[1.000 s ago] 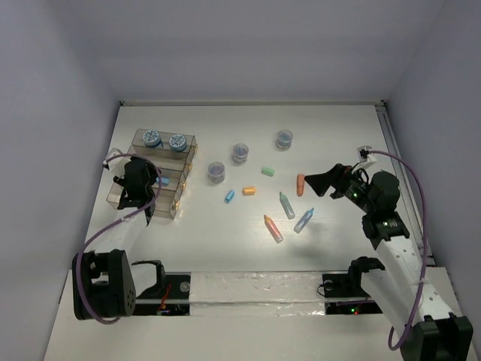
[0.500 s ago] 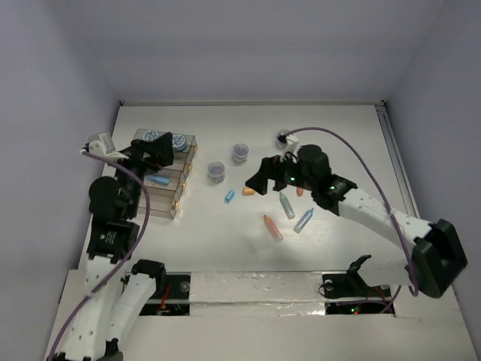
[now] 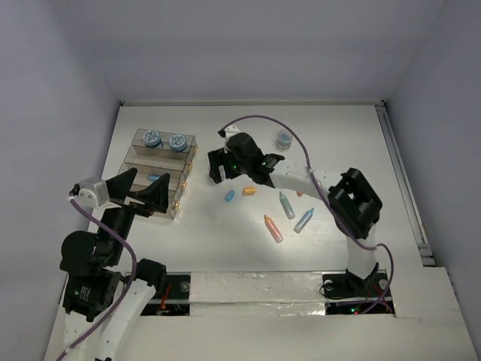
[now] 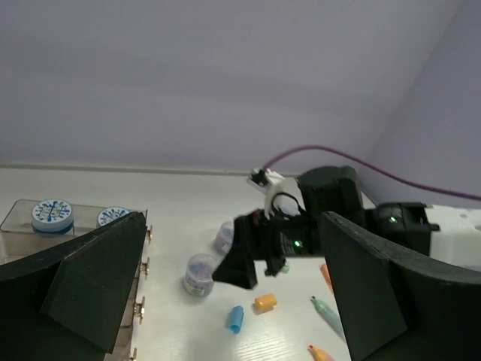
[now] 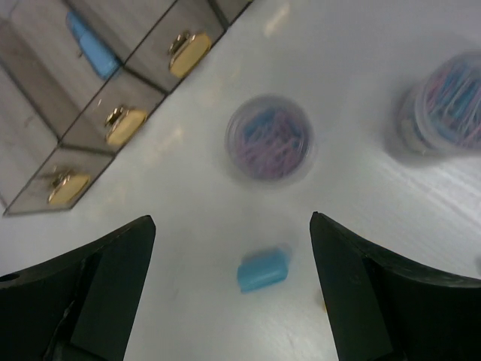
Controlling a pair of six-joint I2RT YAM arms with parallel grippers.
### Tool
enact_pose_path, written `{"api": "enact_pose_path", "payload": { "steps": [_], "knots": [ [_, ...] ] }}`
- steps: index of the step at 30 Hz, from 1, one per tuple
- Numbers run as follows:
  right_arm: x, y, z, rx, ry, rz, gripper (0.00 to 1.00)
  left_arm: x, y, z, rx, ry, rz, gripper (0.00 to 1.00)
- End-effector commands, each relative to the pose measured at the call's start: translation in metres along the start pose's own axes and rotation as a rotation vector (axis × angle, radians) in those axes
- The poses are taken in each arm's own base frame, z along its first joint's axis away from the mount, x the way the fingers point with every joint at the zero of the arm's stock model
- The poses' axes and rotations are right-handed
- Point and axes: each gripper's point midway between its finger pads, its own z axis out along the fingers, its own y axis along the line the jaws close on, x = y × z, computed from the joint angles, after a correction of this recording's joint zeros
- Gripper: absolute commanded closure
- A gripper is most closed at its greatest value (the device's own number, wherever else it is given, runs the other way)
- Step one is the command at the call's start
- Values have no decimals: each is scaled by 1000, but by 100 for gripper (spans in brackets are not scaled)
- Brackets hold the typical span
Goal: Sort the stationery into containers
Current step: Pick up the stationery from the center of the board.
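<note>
I will next move my right gripper past the short blue piece toward the trays, then down to the clear jar of clips (image 5: 270,139) beyond its fingers.
The containers (image 3: 143,159), stepped brown-tinted clear trays, stand at the left. The top tray holds two jars (image 3: 164,140), and a blue piece (image 3: 156,178) lies two trays below. My left gripper (image 3: 143,188) hangs open and empty just in front of the trays. My right gripper (image 3: 220,162) is open above a short blue piece (image 5: 263,271), with a clear jar of clips (image 5: 269,138) just ahead. An orange piece (image 3: 249,191), a green pen (image 3: 286,204), a blue pen (image 3: 304,219) and an orange-pink pen (image 3: 273,228) lie loose on the table.
Another jar (image 3: 283,138) stands further back, right of the right arm, and one (image 5: 447,113) sits beside the first. The trays' gold clasps (image 5: 188,53) face the loose items. The table's right rail (image 3: 398,173) runs along the edge.
My left gripper opened and drew back from the trays toward the near edge. My right arm swung left across the table, from the right side to over the jar and blue piece.
</note>
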Motion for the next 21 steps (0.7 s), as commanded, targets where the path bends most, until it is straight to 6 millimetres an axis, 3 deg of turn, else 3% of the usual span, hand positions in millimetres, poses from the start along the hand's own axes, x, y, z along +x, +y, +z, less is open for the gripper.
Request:
{"api": "enact_pose_path", "payload": {
  "steps": [1,5,6,9,21],
  "knots": [
    [-23,-5,16,97,-21,-67,9,1,13,-10,-50,-34,30,1],
    [-24,-12,39,151,7,-82,1,-10,21,-33,-74,-142,-12,1],
    [-14,-17,50,165,31,-88,0,-5,25,-32,-88,-146,-14,1],
    [-12,-19,64,179,55,-100,0,-3,29,-33,-102,-160,-21,1],
    [-15,-21,85,193,58,-129,1,6,39,-32,-154,-131,-20,1]
  ]
}}
